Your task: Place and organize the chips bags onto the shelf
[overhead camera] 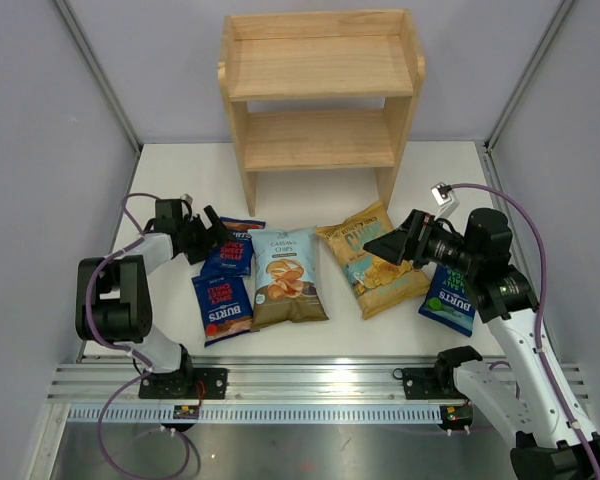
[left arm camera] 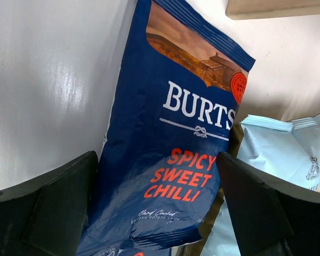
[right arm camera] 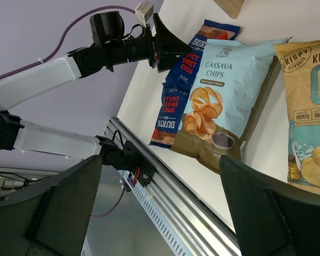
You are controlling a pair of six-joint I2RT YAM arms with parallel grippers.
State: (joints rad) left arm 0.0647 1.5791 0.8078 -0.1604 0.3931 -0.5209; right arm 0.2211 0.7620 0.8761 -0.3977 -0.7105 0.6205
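My left gripper has the far Burts bag's side (overhead camera: 219, 252) (left arm camera: 132, 160) beside the red lettering between its fingers, so next it will stay where it is and close its fingers on that side.
The wooden shelf (overhead camera: 320, 90) stands at the back, both tiers bare. Five chips bags lie flat on the table. Two red-lettered Burts bags (overhead camera: 230, 247) (overhead camera: 222, 307) are at the left. The Cassava bag (overhead camera: 287, 277) and the yellow/teal bag (overhead camera: 373, 258) are in the middle. The green-marked Burts bag (overhead camera: 450, 300) is partly under the right arm. My left gripper (overhead camera: 212, 235) is open, and the near end of the far Burts bag (left arm camera: 176, 144) lies between its fingers (left arm camera: 48, 208). My right gripper (overhead camera: 390, 247) is open and empty, above the yellow/teal bag (right arm camera: 309, 106).
The Cassava bag (left arm camera: 288, 149) overlaps the right edge of the far Burts bag. A shelf foot (left arm camera: 277, 8) stands just beyond that bag. The aluminium rail (overhead camera: 310, 385) runs along the table's near edge. Grey walls close in the left, right and back.
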